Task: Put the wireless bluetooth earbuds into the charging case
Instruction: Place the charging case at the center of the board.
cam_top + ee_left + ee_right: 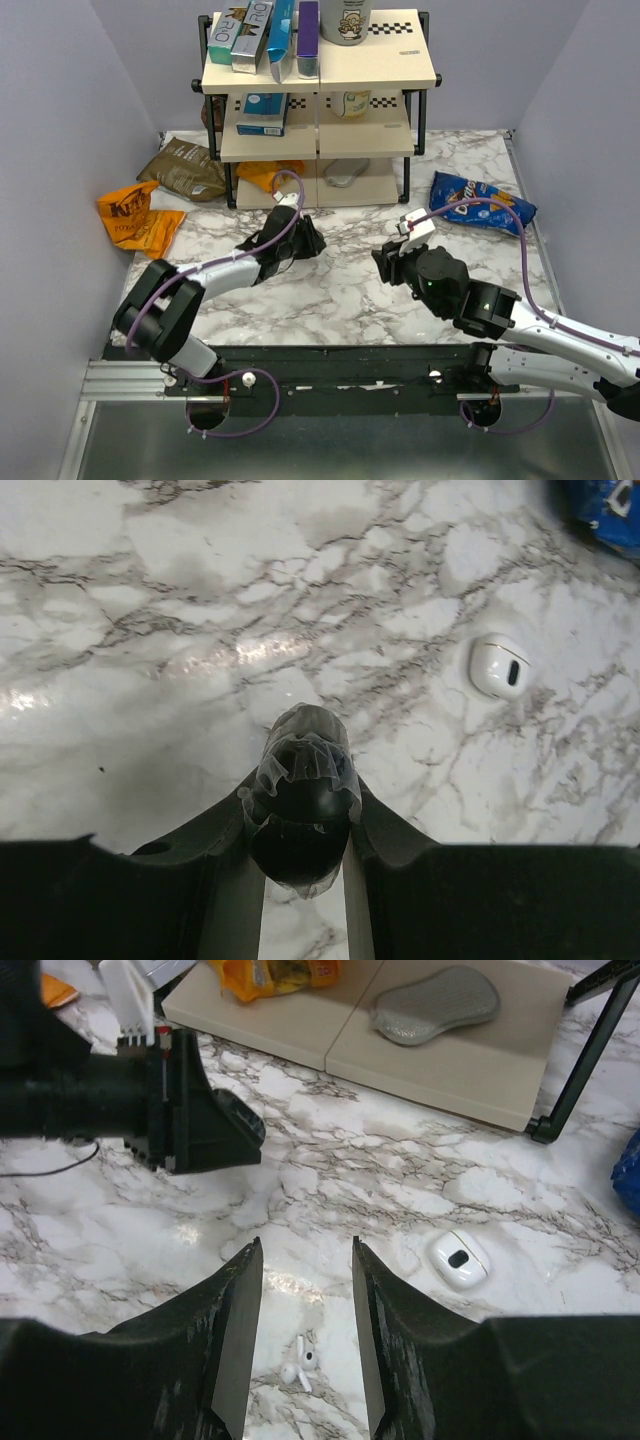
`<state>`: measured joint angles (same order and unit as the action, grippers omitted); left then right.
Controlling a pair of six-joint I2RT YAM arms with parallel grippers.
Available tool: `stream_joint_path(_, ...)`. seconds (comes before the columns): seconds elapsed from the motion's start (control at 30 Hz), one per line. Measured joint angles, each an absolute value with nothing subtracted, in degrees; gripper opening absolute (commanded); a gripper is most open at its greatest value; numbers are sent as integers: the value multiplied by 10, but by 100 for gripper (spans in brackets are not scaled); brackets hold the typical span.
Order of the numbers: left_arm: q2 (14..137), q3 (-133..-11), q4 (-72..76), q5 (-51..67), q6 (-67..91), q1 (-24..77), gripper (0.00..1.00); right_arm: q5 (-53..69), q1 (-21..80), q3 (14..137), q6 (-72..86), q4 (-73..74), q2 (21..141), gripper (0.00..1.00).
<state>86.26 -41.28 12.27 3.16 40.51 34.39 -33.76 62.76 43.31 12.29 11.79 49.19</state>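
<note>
The black object [300,835] in my left gripper, still above bare marble, goes down next until the film-wrapped black object meets the marble. Then my left gripper releases the black object.
In the left wrist view my left gripper [303,795] is shut on the charging case [300,835], a glossy black oval with crinkled clear film around it, held just above the marble. From above, that gripper [303,241] sits left of centre. The wireless bluetooth earbuds are in view. My right gripper [306,1248] hangs open over the table with nothing between its fingers. Directly below its gap lies a pair of white stemmed buds [300,1365]. From above, this gripper [386,262] is right of centre.
A small white case [460,1258] lies shut on the marble right of the right gripper, also seen as the white case [498,666]. A three-tier shelf [318,70] with boxes stands at the back. Snack bags lie around: orange [135,215], brown [185,168], blue [480,203].
</note>
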Motion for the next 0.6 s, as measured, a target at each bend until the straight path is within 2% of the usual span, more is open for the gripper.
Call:
stream_joint_path(0.17, 947, -465, 98, 81, 390, 300, 0, -331, 628, 417, 128, 118, 494, 49)
stream_joint_path(0.23, 968, -477, 85, 97, 384, 289, 3, -327, 628, 416, 130, 117, 494, 49)
stream_joint_path(0.4, 997, -501, 58, 121, 368, 281, 34, -321, 628, 416, 133, 117, 493, 50)
stream_joint_path(0.5, 998, -505, 48, 128, 360, 278, 44, -320, 628, 416, 135, 116, 491, 50)
stream_joint_path(0.6, 998, -508, 38, 133, 354, 278, 48, -320, 628, 416, 135, 116, 491, 50)
